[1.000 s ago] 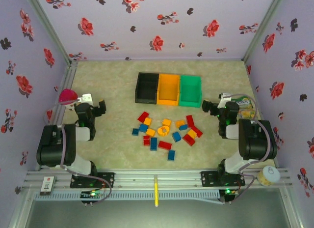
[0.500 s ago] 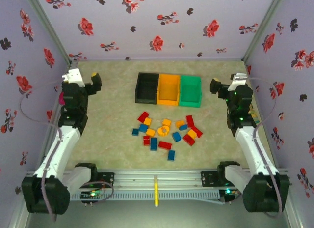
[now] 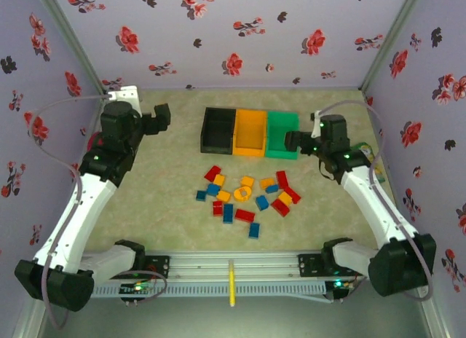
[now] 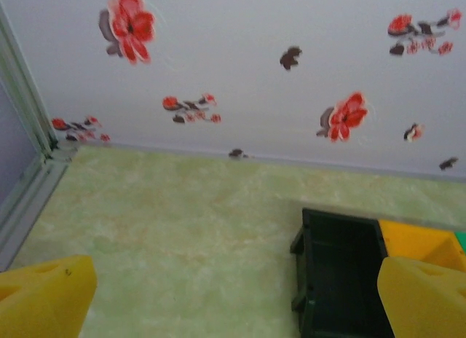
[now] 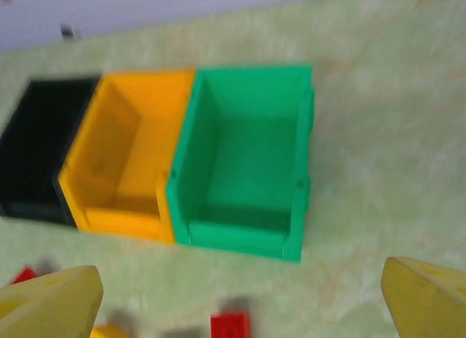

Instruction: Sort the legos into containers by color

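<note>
The red lego nearest the green bin is below and back toward my base, so my right gripper will move back and down around that lego next.
The legos [image 3: 247, 199], small red, blue and orange-yellow bricks, lie scattered on the mat in front of the containers. The black bin [image 3: 217, 131], orange bin [image 3: 250, 132] and green bin [image 3: 282, 134] stand in a row, all empty. My left gripper [image 3: 159, 119] hovers open to the left of the black bin [image 4: 342, 280], nothing between its yellow fingertips [image 4: 44, 298]. My right gripper [image 3: 295, 140] is open at the green bin's right front corner. In the right wrist view the green bin [image 5: 240, 236], orange bin [image 5: 124, 156] and a red lego [image 5: 230, 327] sit ahead of the right gripper [image 5: 239, 301].
A pink-topped toy [image 3: 93, 143] stands by the left wall, partly behind the left arm. A green packet [image 3: 368, 157] lies by the right wall. A yellow pencil [image 3: 231, 282] rests on the front rail. Flowered walls close in three sides.
Both arms have unfolded from low poses near their bases, reached toward the back, then swung inward toward the bins. Both grippers stayed open. The legos have not moved.
</note>
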`<state>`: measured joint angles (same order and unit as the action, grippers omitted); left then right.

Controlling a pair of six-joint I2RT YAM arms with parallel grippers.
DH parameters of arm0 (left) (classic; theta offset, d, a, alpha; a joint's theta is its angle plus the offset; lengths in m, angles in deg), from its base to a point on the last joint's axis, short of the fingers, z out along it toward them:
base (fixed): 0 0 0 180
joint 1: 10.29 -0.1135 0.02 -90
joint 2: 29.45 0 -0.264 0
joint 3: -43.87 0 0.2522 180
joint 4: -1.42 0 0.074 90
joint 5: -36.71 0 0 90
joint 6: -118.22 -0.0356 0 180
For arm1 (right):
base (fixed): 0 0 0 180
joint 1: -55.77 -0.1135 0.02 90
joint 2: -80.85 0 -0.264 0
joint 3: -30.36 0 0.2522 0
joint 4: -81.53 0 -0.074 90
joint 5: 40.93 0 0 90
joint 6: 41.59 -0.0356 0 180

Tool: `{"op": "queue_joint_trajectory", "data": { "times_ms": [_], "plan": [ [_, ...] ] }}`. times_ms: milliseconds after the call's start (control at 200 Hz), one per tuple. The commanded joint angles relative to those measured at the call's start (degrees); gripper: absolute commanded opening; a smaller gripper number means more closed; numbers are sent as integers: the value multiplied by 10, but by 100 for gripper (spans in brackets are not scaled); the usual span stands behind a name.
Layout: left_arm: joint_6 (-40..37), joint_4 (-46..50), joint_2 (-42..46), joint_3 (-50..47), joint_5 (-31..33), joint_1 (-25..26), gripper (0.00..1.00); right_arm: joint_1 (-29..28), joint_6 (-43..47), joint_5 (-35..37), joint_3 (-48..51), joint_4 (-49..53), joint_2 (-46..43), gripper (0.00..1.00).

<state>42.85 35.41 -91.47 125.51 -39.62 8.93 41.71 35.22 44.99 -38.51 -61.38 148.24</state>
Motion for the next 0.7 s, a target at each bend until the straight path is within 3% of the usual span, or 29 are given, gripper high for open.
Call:
{"op": "queue_joint_trajectory", "data": {
  "times_ms": [0,220,485,695],
  "plan": [
    [-9,65,-23,39,-28,18,100,-24,-28,-14,-8,71,34,97],
    [-30,182,-77,137,-30,25,100,-74,-74,3,17,80,101,86],
    [-7,196,-97,163,-30,26,100,-105,-107,27,28,58,186,66],
    [-4,212,-106,172,-30,27,100,-108,-108,40,26,46,222,60]
  ]
}}
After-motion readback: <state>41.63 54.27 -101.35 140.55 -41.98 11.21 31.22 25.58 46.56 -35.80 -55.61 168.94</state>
